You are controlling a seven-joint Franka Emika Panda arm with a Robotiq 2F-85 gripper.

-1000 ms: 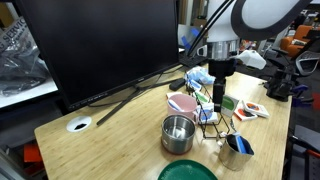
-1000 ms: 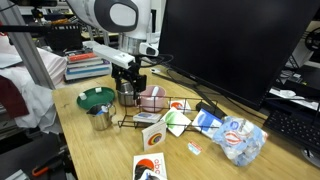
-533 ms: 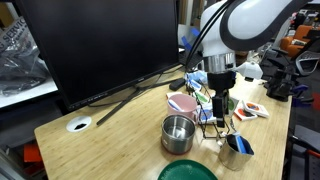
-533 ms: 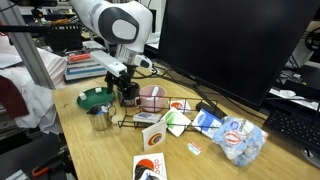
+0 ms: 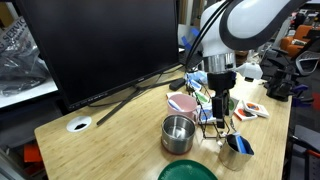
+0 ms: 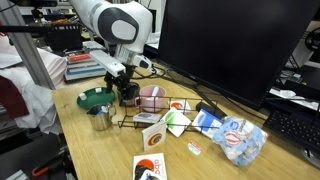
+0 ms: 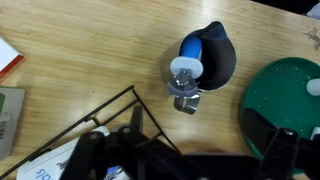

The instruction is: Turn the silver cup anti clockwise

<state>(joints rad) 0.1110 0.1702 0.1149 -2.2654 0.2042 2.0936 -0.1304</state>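
My gripper should move down until its fingers are on either side of the silver cup's handle (image 5: 221, 144) (image 7: 187, 101), which is below them.
The silver cup (image 7: 200, 62) stands upright on the wooden table with a blue object sticking out at its rim. It also shows in both exterior views (image 5: 238, 150) (image 6: 100, 120). My gripper (image 7: 185, 160) is open and empty. Its dark fingers show along the bottom of the wrist view, apart from the cup. In both exterior views the gripper (image 5: 220, 108) (image 6: 128, 96) hangs above the table between the cup, the steel pot (image 5: 178, 132) and the wire rack (image 5: 213, 126).
A green bowl (image 7: 290, 100) (image 6: 97, 98) lies close beside the cup. The black wire rack (image 7: 70, 135) is on the cup's other side. A pink container (image 6: 152, 98), packets (image 6: 232, 135) and a large monitor (image 5: 100, 45) stand farther back.
A second ago the gripper was higher; it came down and shifted toward the cup. Over the last half second nothing has visibly moved.
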